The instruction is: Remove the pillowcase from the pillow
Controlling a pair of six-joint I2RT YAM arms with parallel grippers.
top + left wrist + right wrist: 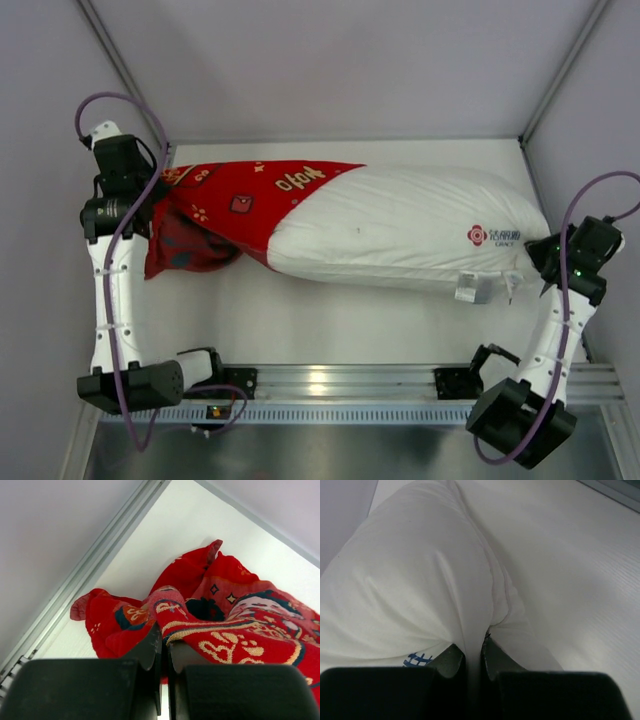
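Note:
The pillow's other end is still inside the red pillowcase [235, 205], so I will pull my right gripper toward the grey wall [558, 192] beside it and let go of the pillow's white edge.
The white pillow [400, 225] lies across the table, its left end still inside the red printed pillowcase [235, 205]. The rest of the cover is bunched up at the far left. My left gripper [150, 205] is shut on a fold of the pillowcase [210, 630]; the wrist view shows red cloth pinched between its fingertips [164, 635]. At the pillow's right end my right gripper [548, 255] is shut on the white pillow [420, 580], a ridge of its fabric squeezed between the fingertips [474, 647]. A red logo [477, 235] and a sewn label [472, 290] show near that end.
Grey walls close in the white table [330, 320] on the left, back and right. A metal rail [340, 385] with both arm bases runs along the near edge. A metal wall strip [85, 575] passes close to the left gripper.

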